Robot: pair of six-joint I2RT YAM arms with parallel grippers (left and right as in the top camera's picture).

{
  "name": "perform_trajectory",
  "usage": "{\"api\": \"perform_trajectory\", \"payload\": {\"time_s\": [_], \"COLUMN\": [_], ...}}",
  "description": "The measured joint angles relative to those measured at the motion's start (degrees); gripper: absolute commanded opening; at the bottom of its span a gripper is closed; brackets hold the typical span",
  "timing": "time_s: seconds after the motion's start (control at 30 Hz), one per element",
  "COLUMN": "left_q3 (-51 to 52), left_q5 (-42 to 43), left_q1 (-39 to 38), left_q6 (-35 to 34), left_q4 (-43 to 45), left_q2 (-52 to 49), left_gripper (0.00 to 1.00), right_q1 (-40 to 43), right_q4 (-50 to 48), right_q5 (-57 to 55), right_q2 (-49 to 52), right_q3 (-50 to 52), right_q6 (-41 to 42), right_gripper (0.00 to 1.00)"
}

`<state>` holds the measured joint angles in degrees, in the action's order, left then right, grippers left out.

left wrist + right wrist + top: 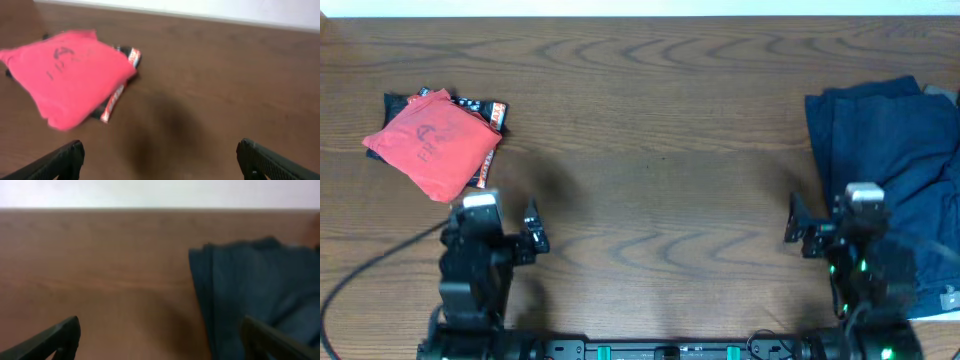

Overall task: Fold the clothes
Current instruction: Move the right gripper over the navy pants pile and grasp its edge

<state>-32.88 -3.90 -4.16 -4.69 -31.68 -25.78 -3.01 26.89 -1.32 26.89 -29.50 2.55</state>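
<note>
My right gripper's fingers are around mostly bare wood, so next I will lower my right gripper outward and to the right in the overhead view, onto the heap's folded edge (829, 178) (218, 325).
A heap of dark navy-blue clothes (885, 140) lies at the right side of the table, partly under my right arm. It also shows in the right wrist view (255, 290), right of centre. My right gripper (800, 230) is open and empty, just left of the heap's near edge; in its wrist view (160, 337) the right finger hangs over the cloth. My left gripper (533, 232) is open and empty above bare wood, and its fingers (160, 160) frame nothing.
A folded red garment (432, 142) lies on a dark patterned one (485, 108) at the far left, also in the left wrist view (67, 75). The wooden table (660, 170) spans between the two piles. A black cable (365, 275) runs along the front left.
</note>
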Motion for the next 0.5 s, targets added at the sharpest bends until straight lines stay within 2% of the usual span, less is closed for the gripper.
{"api": "perform_trajectory", "payload": {"time_s": [0.2,0.4,0.5], "left_q3": [-10.45,-12.37,-12.39], "left_q5": [0.90,5.14,6.47], "left_q1": [0.00,0.00,0.00], "left_q6": [0.00,0.00,0.00], "left_q4": [-9.90,-11.54,-11.61], "left_q2": [-14.25,-22.34,-24.68], "left_gripper": [0.98,0.98,0.98], "right_q1": [0.68,1.62,2.84], "right_q4": [12.85,12.70,12.52], "right_q5": [-1.79,-4.15,-9.77], "right_q2": [23.56,40.17,45.81], "right_q3": [-15.63,-23.15,-23.45], "right_q6": [-0.02,-0.02,2.01], "right_gripper": [0.99,0.99,0.90]}}
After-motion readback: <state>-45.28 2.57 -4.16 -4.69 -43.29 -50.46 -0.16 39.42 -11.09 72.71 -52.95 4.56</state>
